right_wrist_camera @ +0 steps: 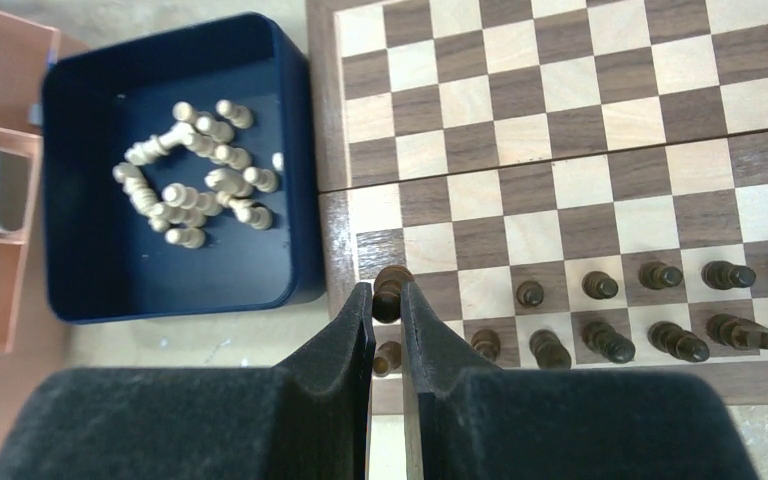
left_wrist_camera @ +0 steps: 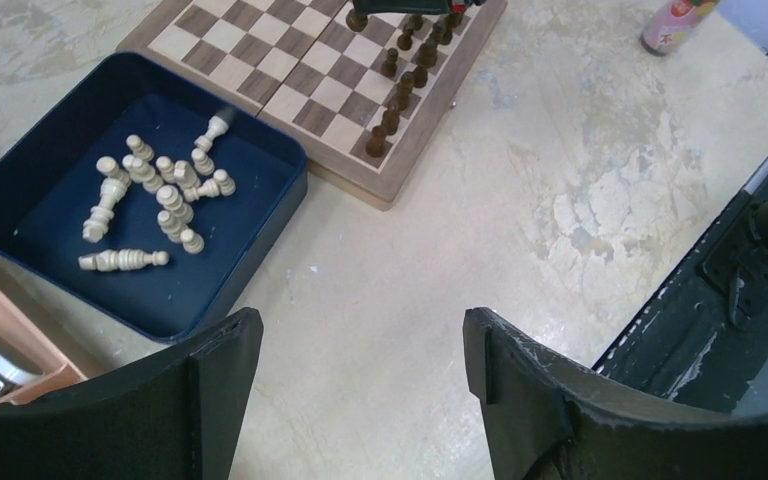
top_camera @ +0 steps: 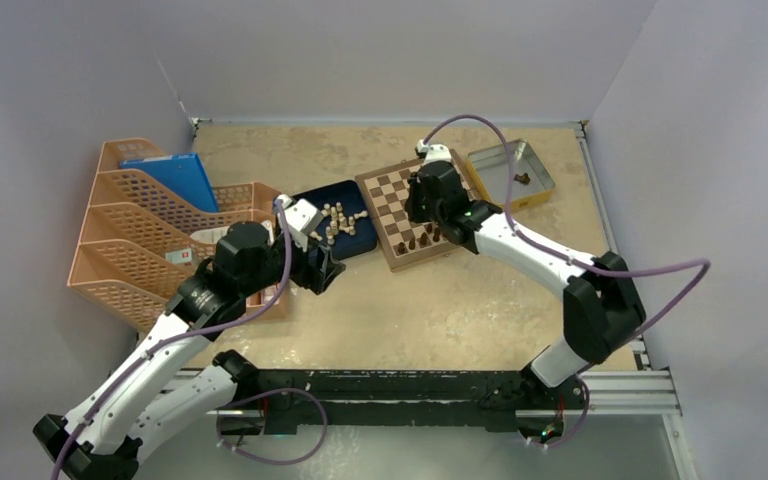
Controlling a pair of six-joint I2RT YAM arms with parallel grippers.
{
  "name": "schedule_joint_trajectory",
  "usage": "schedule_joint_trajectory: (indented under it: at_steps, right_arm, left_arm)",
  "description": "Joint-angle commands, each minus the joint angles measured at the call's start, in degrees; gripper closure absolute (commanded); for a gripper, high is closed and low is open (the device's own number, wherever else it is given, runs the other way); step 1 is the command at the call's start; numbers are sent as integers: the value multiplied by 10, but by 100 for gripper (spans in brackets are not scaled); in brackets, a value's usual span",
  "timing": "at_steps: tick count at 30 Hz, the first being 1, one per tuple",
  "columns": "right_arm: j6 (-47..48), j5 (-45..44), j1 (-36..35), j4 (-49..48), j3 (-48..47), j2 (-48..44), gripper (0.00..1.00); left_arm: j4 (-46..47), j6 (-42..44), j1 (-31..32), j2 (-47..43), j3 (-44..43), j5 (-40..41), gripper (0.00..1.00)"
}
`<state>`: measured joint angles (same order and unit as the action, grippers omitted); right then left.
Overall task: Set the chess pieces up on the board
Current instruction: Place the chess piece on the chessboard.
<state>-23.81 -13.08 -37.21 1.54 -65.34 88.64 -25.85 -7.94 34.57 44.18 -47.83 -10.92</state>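
Next, my right gripper moves down and to the right in the wrist view, onto the light square [right_wrist_camera: 483, 291] beside the farther row's end, since that square is empty.
The board [right_wrist_camera: 560, 100] lies right of the dark blue tray [right_wrist_camera: 80, 290]. Dark chess pieces [right_wrist_camera: 600, 285] stand in two rows along its near edge. My right gripper [right_wrist_camera: 388, 298] is shut on one dark piece [right_wrist_camera: 390, 285] above the left end of those rows, by the board's near-left corner. Cream pieces [left_wrist_camera: 160, 190] lie in a heap in the tray [left_wrist_camera: 230, 270]. My left gripper [left_wrist_camera: 360, 335] hangs open and empty over bare table, just off the tray's near corner. From above, the right gripper [top_camera: 425, 222] is over the board [top_camera: 390, 195] and the left gripper [top_camera: 322, 272] sits beside the tray [top_camera: 360, 243].
A silver tin [top_camera: 490, 160] with two dark pieces [top_camera: 523, 179] in it sits right of the board. An orange file organiser [top_camera: 135, 230] holding a blue folder [top_camera: 175, 175] stands at the left. A small pink bottle [left_wrist_camera: 675, 20] stands on the near side of the board, off to the right. A black rail [top_camera: 440, 385] runs along the near edge.
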Motion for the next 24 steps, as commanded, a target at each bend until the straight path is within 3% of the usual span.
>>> schedule_joint_trajectory:
  at_steps: [1, 10, 24]
  right_arm:
    - [14, -22, 2, 39, -61, 42, 89]
    - [14, -50, 2, 74, -87, 108, 89]
    - [20, -56, 22, 67, -70, 123, 88]
  left_arm:
    - [8, -1, 0, -32, 26, 34, 26]
    - [-3, 11, 0, -40, 35, 46, 26]
    - [-3, 16, 1, -37, 35, 48, 26]
